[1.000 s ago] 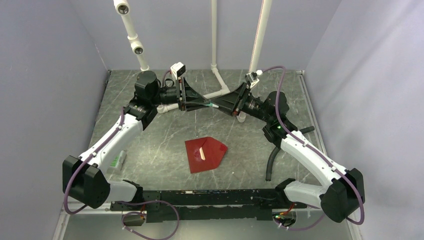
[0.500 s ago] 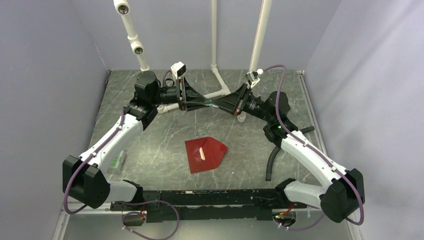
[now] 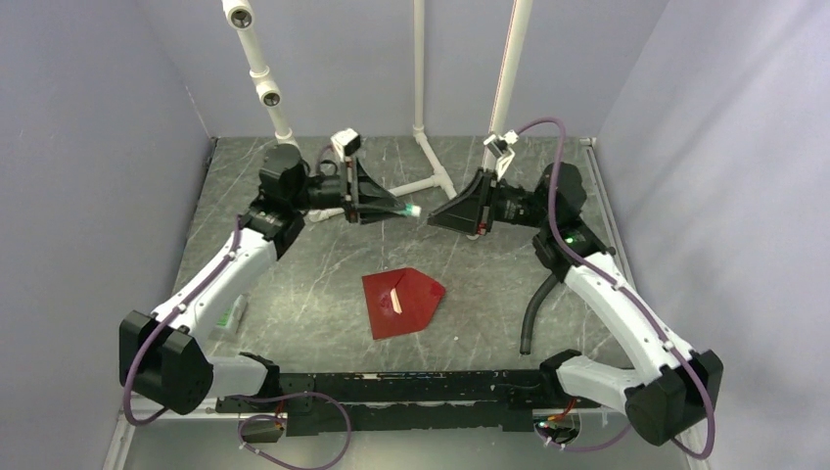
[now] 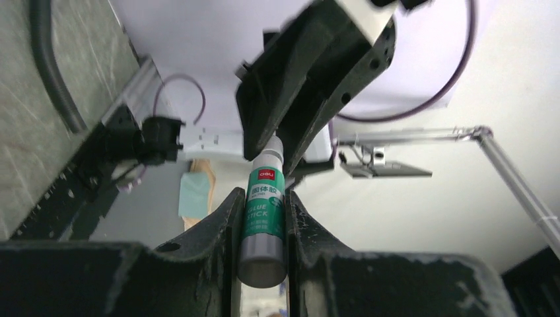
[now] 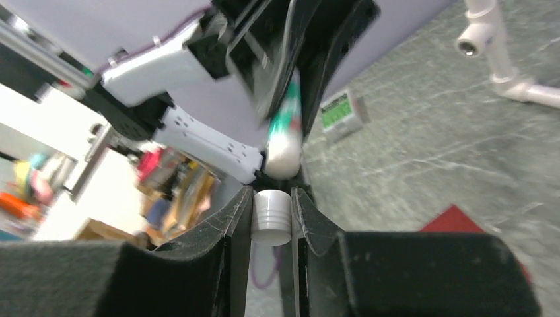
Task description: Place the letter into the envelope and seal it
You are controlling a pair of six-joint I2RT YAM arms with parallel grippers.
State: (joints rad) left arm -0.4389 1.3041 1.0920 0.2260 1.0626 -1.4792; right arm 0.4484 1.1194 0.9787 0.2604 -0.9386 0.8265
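Observation:
Next, my right gripper turns to point down and lowers the cap, now off the glue stick, onto the table [image 3: 471,295] beside the envelope's pointed end.
The dark red envelope [image 3: 403,302] lies flat mid-table, with a thin pale strip [image 3: 395,299] showing on it; the rest of the letter is hidden. A red corner of the envelope shows in the right wrist view [image 5: 457,221]. My left gripper [image 3: 394,209] [image 4: 262,198] is raised behind the envelope and shut on a green glue stick [image 4: 264,214], whose white tip [image 3: 414,210] points right. My right gripper [image 3: 434,220] [image 5: 271,198] faces it a short gap away and is shut on the white cap [image 5: 271,216]. The uncapped stick [image 5: 285,142] shows blurred beyond the cap.
A green-and-white packet [image 3: 227,318] [image 5: 340,112] lies by the left arm. A black hose [image 3: 533,313] lies right of the envelope. White pipes [image 3: 431,176] [image 5: 495,59] stand at the back. Walls close the table on three sides.
The two grippers, joined at the glue stick before, have pulled apart. The right gripper moved right with the cap; the left one drew back left with the stick.

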